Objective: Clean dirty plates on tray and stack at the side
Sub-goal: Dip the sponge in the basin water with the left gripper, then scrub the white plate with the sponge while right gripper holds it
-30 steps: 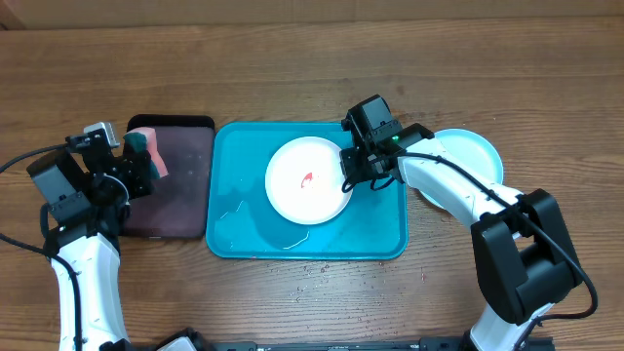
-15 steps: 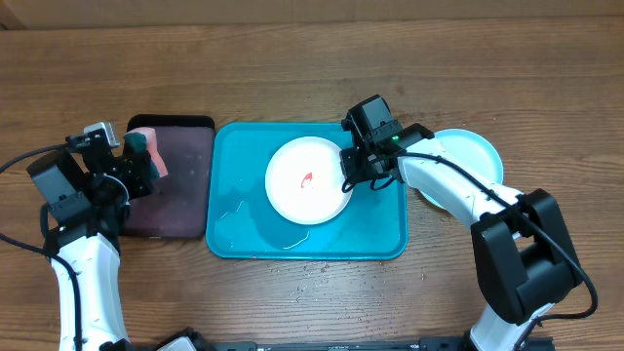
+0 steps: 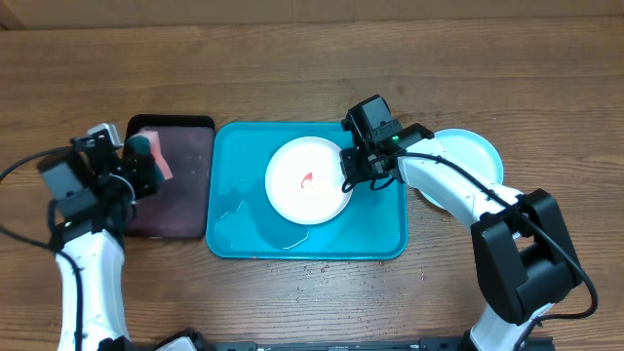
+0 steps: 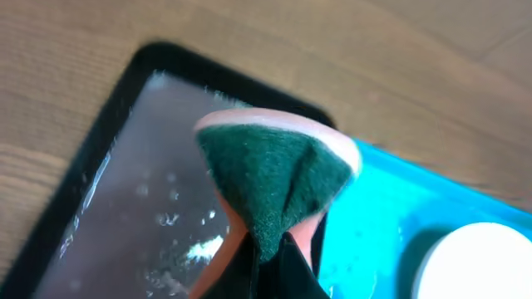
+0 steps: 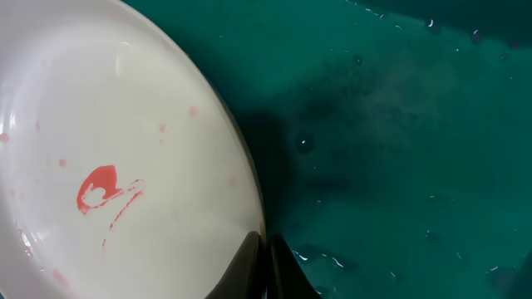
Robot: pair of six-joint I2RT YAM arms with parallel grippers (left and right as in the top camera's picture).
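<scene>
A red smear needs wiping first, so the sponge (image 4: 274,178) in my left gripper sweeps across the white plate next, then lowers onto the dark tray's bottom for release.
A white plate (image 3: 307,180) with a red smear lies on the turquoise tray (image 3: 234,224); it also shows in the right wrist view (image 5: 125,158). My right gripper (image 3: 349,171) is shut on the white plate's right rim (image 5: 264,249). A light blue plate (image 3: 468,151) lies on the table right of the tray, partly under my right arm. My left gripper (image 3: 144,168) is shut on a pink and green sponge (image 4: 274,178) and holds it above the dark tray (image 4: 125,208). The yellow-green plate is out of view.
The black-rimmed dark tray (image 3: 180,180) lies just left of the turquoise tray, wet with bits of foam. Water drops lie on the turquoise tray's floor (image 5: 399,124). Wooden table (image 3: 312,58) surrounds both trays.
My left arm has shifted slightly to the right with the sponge. The right arm and the white plate have not moved.
</scene>
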